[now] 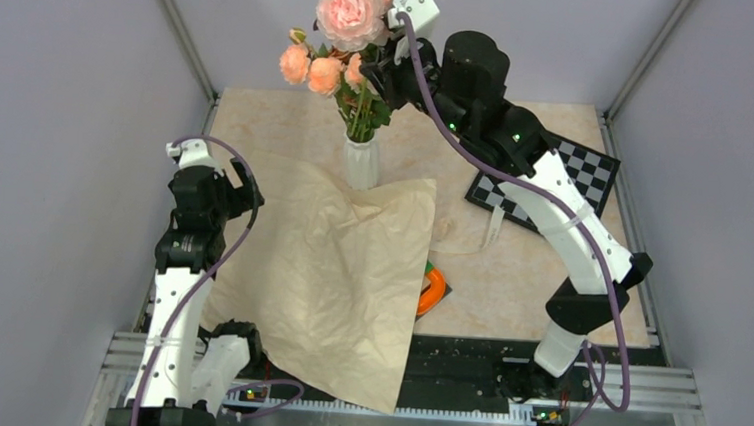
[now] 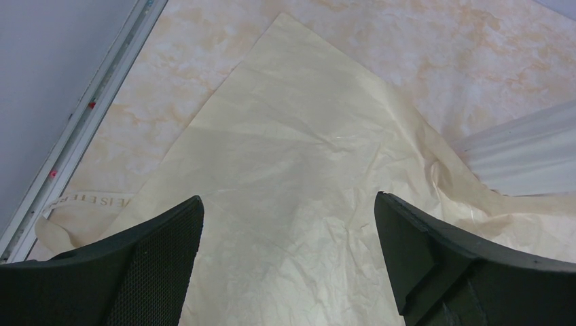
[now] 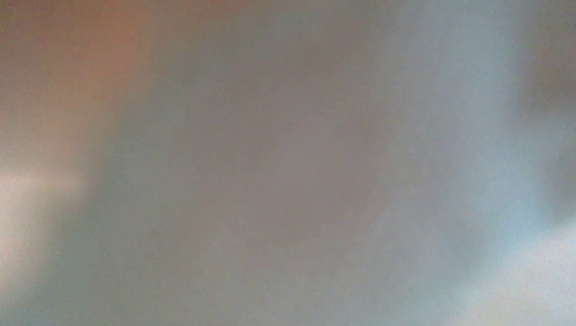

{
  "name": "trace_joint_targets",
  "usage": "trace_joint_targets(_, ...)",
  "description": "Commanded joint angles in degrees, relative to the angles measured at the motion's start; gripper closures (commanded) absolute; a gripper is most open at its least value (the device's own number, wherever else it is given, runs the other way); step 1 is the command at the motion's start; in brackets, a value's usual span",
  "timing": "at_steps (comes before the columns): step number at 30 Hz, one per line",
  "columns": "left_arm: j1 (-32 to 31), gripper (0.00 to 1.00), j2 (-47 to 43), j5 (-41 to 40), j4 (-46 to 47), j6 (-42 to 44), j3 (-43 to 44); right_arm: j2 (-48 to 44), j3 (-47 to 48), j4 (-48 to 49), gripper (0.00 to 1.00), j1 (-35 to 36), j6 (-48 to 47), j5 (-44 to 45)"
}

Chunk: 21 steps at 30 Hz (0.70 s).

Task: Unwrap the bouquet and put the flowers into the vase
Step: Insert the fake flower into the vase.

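Observation:
The stems are standing in the opening of the vase and much of their length shows above the vase's rim, so my right gripper needs to go down toward the vase and release them.
The flowers (image 1: 343,40), peach and pink roses with green leaves, stand upright with their stems down in the ribbed white vase (image 1: 361,162) at the middle back of the table. My right gripper (image 1: 375,73) reaches into the bunch just under the blooms and is shut on the stems. Its fingers are buried among the leaves, and the right wrist view is only a blur. The bouquet's kraft paper (image 1: 339,271) lies spread flat in front of the vase. My left gripper (image 2: 289,200) hangs open over the paper (image 2: 292,170), holding nothing, and the vase (image 2: 523,156) shows at that view's right edge.
A cream ribbon (image 1: 471,242) trails off the paper's right side, and a printed strip of ribbon (image 2: 88,202) lies at its left. An orange ring (image 1: 432,292) peeks from under the paper's right edge. A checkerboard (image 1: 556,180) sits back right. Metal rails border the table.

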Motion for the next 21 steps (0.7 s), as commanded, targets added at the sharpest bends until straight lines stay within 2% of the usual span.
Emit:
trace_joint_targets(1, 0.3, 0.01, -0.19, -0.92, 1.33, 0.7, -0.34, -0.46, 1.68, 1.59, 1.0, -0.07, -1.05, 1.68)
trace_joint_targets(21, 0.3, 0.01, -0.12, -0.79, 1.25, 0.67, -0.4, 7.63, 1.0, 1.93, 1.0, -0.07, -1.24, -0.88)
